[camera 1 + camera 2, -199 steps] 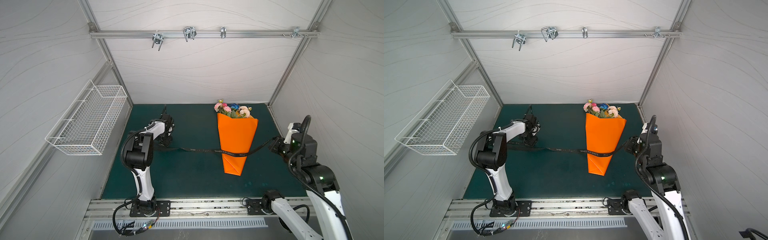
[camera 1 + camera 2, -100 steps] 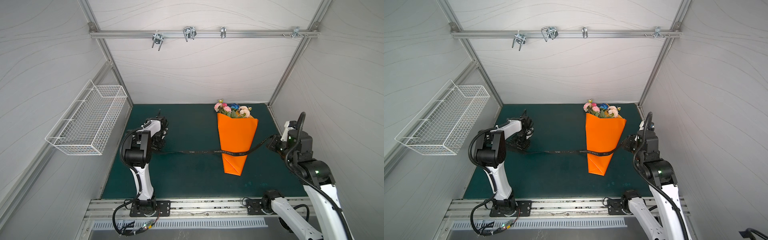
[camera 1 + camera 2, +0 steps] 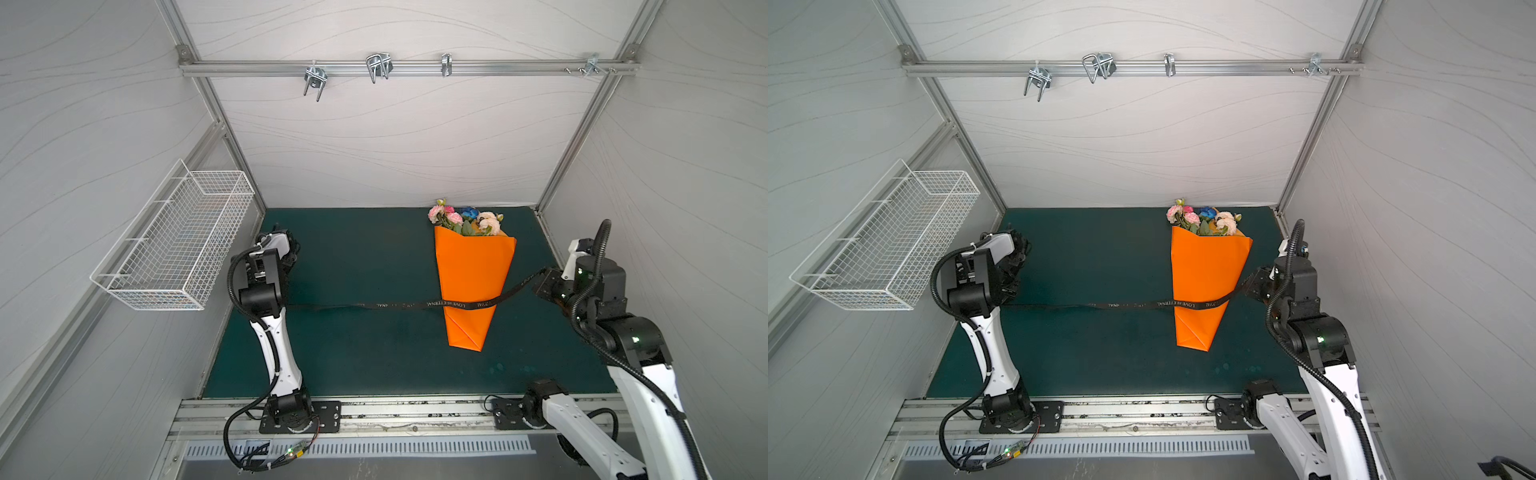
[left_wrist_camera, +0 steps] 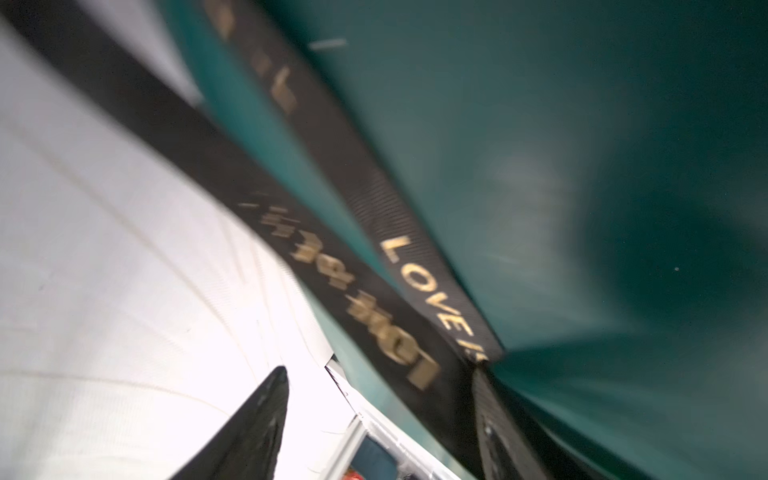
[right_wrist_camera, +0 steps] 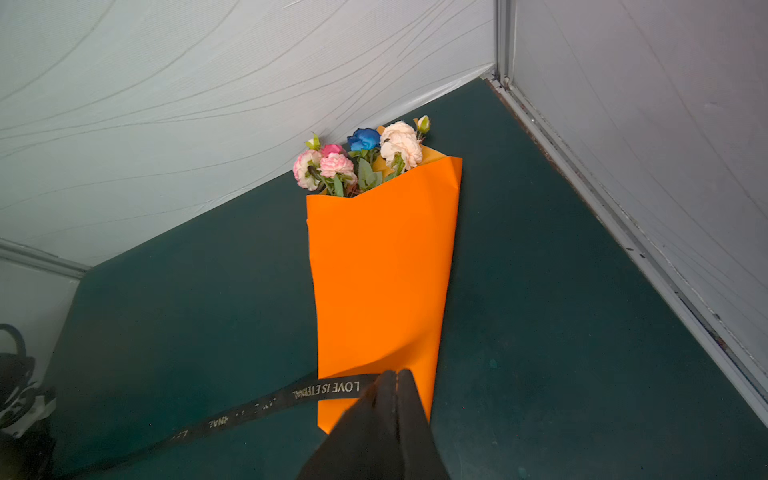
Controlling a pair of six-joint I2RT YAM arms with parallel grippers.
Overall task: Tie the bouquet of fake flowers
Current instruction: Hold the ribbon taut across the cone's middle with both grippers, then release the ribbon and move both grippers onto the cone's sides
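I should next move my right gripper back and down to release the ribbon's end, as the mat (image 5: 504, 432) beside the cone's narrow tip is bare below and behind it.
The bouquet of fake flowers (image 3: 465, 218) (image 3: 1202, 218) (image 5: 357, 162) lies on the green mat, wrapped in an orange paper cone (image 3: 473, 270) (image 5: 382, 270). A black ribbon (image 3: 395, 305) (image 3: 1129, 305) (image 5: 324, 388) with gold lettering crosses the cone's lower part. At the cone's right side my right gripper (image 3: 540, 278) (image 3: 1252, 282) (image 5: 395, 374) is shut on the ribbon's end. By the left wall, half hidden behind its arm, is my left gripper (image 3: 291, 266) (image 3: 1015, 266) (image 4: 382, 368). It is open, with the blurred ribbon (image 4: 432, 299) running against one finger, not pinched.
A white wire basket (image 3: 174, 249) hangs on the left wall beside the left arm. Metal hooks (image 3: 378, 68) sit on the rail high on the back wall. The enclosure walls stand close to both grippers. The green mat (image 3: 374, 257) spreads between the arms.
My left gripper has swung left toward the wall, still open. The right gripper has shifted slightly toward the cone with the ribbon end. The ribbon's left part now lies lower on the mat.
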